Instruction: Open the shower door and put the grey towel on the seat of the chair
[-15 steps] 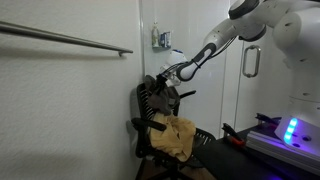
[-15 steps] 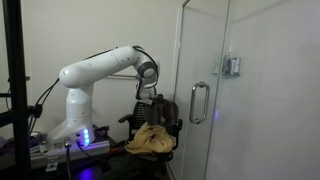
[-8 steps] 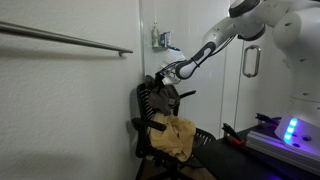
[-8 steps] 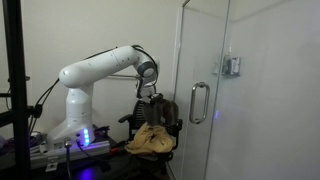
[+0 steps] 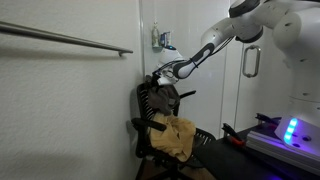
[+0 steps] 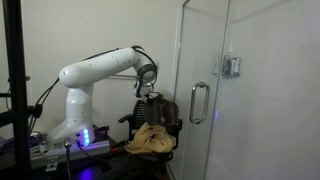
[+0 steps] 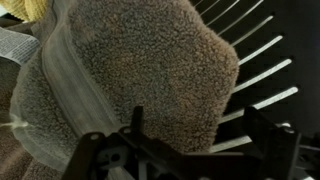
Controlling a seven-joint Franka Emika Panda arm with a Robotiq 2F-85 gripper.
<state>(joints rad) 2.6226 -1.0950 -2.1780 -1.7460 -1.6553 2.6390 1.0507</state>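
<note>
The top of the grey towel (image 5: pixel 157 86) is the place my gripper needs to get onto, so it should first move from the slats toward the fleece, then go down.
A grey fleecy towel (image 7: pixel 120 70) hangs over the back of a black slatted chair (image 7: pixel 262 50); it shows in both exterior views (image 5: pixel 160 98) (image 6: pixel 162 108). My gripper (image 7: pixel 197 135) is open right above the towel's edge, one finger over the towel and one over the slats. In both exterior views the gripper (image 5: pixel 161 76) (image 6: pixel 148 94) sits at the top of the chair back. A yellow towel (image 5: pixel 178 136) (image 6: pixel 150 140) lies on the chair seat. The glass shower door (image 6: pixel 255 90) with its handle (image 6: pixel 197 102) stands beside the chair.
A metal bar (image 5: pixel 70 38) runs along the white wall. A small fixture (image 5: pixel 160 38) is mounted on the wall above the chair. The robot base with blue lights (image 6: pixel 82 138) stands on a table beside the chair. A door handle (image 5: pixel 250 60) shows behind the arm.
The gripper has shifted very slightly over the top of the chair back. The towels and the door have not moved.
</note>
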